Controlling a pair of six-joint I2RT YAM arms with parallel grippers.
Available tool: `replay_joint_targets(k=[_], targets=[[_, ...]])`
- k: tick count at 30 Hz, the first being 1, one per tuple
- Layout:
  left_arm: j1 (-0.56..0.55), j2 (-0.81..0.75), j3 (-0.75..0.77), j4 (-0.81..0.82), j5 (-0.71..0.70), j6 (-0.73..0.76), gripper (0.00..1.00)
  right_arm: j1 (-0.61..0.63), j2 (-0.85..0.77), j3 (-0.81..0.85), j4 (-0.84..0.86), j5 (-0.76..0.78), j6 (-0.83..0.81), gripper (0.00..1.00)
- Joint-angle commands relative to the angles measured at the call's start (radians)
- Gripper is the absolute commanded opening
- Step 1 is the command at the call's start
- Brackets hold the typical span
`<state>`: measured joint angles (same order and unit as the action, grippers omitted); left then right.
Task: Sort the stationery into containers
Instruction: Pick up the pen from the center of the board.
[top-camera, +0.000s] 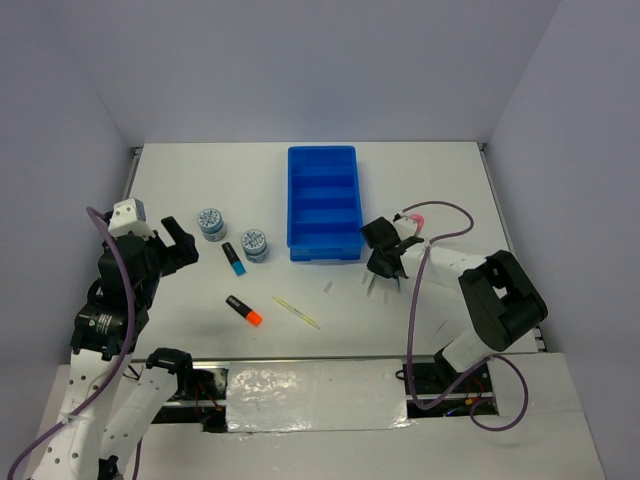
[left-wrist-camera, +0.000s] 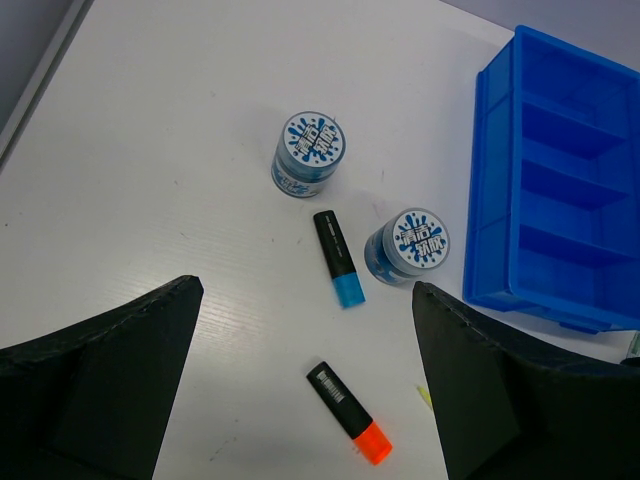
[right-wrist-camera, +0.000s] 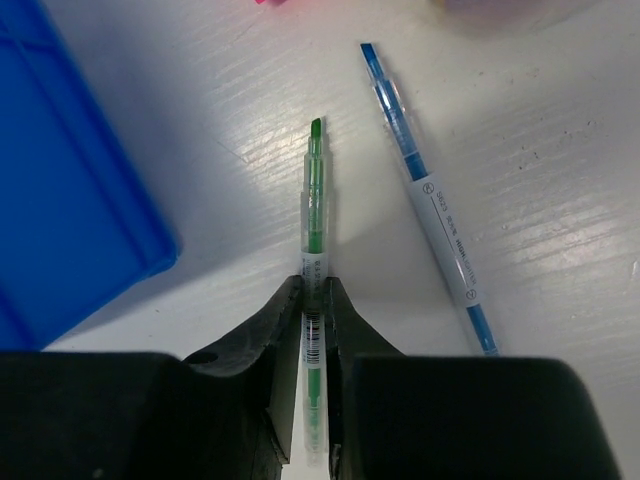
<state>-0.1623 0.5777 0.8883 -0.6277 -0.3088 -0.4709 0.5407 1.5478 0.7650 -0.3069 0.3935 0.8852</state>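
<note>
The left gripper will next move past the tubs and down to the small clear piece, since the piece is below the gripper and to its right in the top view.
The blue four-compartment tray stands at the table's middle back; all its compartments look empty. Left of it stand two round patterned-lid tubs, with a blue-ended marker between them and an orange-ended marker nearer. My left gripper is open and empty, raised left of the tubs; its view shows the tubs and both markers. My right gripper is shut on a thin green pen low over the table by the tray's near right corner.
A thin blue pen lies on the table just right of the green one. A thin yellow stick lies near the front centre. A pink item sits by the right arm's cable. Walls enclose the table on three sides.
</note>
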Motion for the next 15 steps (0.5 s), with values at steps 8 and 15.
replay_joint_targets(k=[8, 15], targets=[[-0.006, 0.016, 0.005, 0.034, 0.002, 0.009, 0.99, 0.024, -0.189, 0.022, -0.149, 0.025, -0.015, 0.0], [-0.006, 0.086, 0.034, 0.055, 0.091, -0.011, 0.99, 0.031, -0.431, 0.085, -0.236, -0.014, -0.101, 0.0]])
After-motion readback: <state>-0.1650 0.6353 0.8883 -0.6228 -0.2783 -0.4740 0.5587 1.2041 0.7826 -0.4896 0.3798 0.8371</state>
